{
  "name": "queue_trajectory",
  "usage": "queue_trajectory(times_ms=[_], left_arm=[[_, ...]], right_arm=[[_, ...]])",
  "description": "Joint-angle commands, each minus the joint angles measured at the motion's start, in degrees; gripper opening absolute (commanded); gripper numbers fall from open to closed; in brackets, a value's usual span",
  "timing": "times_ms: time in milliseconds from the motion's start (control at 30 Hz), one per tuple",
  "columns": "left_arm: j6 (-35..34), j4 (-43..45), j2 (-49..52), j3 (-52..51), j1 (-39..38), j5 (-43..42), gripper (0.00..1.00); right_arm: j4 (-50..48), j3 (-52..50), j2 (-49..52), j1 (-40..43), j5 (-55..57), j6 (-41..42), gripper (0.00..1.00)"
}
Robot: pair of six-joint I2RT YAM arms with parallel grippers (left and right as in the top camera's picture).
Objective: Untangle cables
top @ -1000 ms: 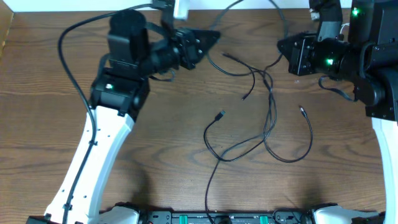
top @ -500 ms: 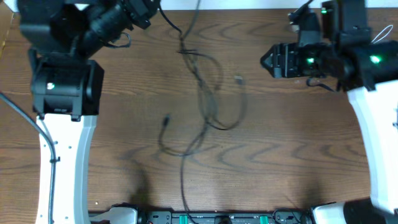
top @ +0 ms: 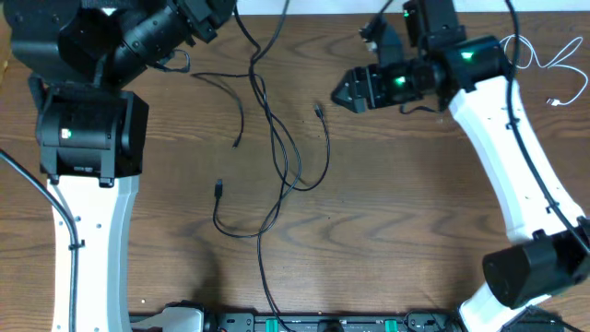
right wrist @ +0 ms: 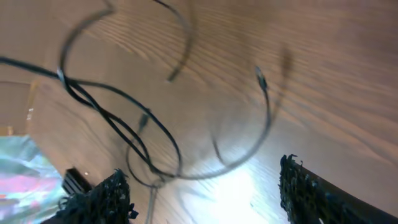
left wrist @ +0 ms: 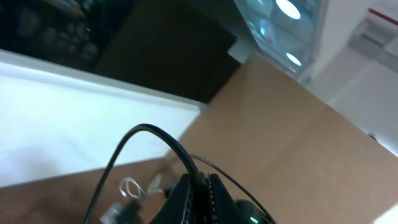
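Note:
The crossing where the parts of the black cable tangle comes next, and my right gripper moves to the left in the overhead view onto it.
The long black cable sprawls in loops over the middle of the wooden table, with small plugs at its loose ends. My left gripper is at the back left, raised and shut on one strand of the black cable; the left wrist view shows the jaws pinching it. The white cable lies coiled at the back right, apart from the black one, and shows faintly as a white cable loop. My right gripper hovers open just right of the black loops, its fingers holding nothing.
The table's back edge runs just behind both grippers. A cardboard wall stands beyond it. My left arm's white link covers the left side, and the right arm crosses the right side. Black base units line the front edge.
My left gripper has pulled the black cable toward the back left, dragging its loops leftward. My right gripper has opened and swung left toward the loops.

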State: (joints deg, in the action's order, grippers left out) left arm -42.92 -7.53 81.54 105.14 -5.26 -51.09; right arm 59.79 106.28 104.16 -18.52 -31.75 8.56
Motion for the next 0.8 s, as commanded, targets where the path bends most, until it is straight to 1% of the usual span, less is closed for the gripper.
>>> queue_trajectory(times_ms=[0,167,300,500,667,767], left_arm=[[-0.74,0.28,-0.70,1.33,0.20,-6.84,0.08],[-0.96,-1.84,-0.70,1.33,0.20,-11.26,0.08],[-3.52,-3.10,-0.70,1.33,0.09,-12.17,0.08],[-3.48,-3.15,-0.68,1.27,-0.33,-13.90,0.08],[-3.48,-4.66,-0.68,1.27,-0.33,-14.47,0.08],[-3.26,-6.40,-0.63,1.22,-0.33,-14.47,0.08]], right_arm=[[-2.75,-0.24,2.08,-1.11,-3.85,4.98,0.75],[-8.55,-0.24,4.50,-3.13,-4.85,8.61,0.75],[-12.68,-0.24,5.49,-3.89,-4.83,12.50,0.75],[-16.87,-0.26,7.21,-6.32,-4.85,18.91,0.74],[-19.02,-0.24,9.11,-8.81,-4.74,21.14,0.74],[-20.39,-0.26,10.36,-10.23,-4.87,21.90,0.72]])
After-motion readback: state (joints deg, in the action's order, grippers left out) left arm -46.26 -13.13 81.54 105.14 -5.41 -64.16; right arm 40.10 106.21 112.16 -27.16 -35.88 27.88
